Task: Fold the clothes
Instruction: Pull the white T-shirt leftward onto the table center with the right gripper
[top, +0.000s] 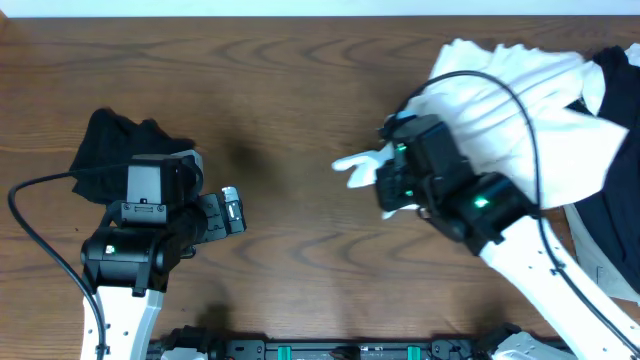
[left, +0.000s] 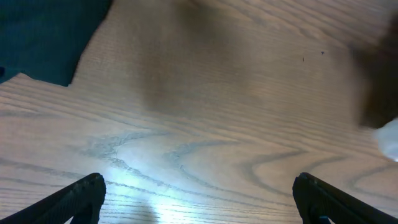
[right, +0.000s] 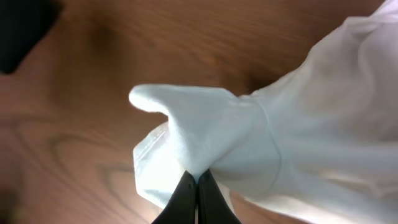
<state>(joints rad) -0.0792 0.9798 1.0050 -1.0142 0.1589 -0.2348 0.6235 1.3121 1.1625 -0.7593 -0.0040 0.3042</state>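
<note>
My right gripper moves over the bare wood between the piles next, to the left in the overhead view, and releases the fold there.
A crumpled white T-shirt (top: 510, 100) lies at the table's back right, one edge of it (top: 355, 168) drawn out to the left. My right gripper (right: 198, 182) is shut on a fold of this white fabric (right: 205, 124), which hangs bunched from the pinch. Seen from overhead, the right gripper (top: 385, 180) sits at the shirt's left side. A black garment (top: 110, 140) lies bunched at the far left. My left gripper (top: 230, 212) hovers just right of it, open and empty, its fingertips (left: 81, 199) wide apart over bare wood. The black cloth (left: 43, 37) shows at top left of the left wrist view.
More dark clothing (top: 615, 90) lies along the right edge, partly under the white shirt. Both arms reach in from the front edge, and a cable loops over the right arm (top: 520, 230). The wooden tabletop (top: 290, 100) spans the middle between the piles.
</note>
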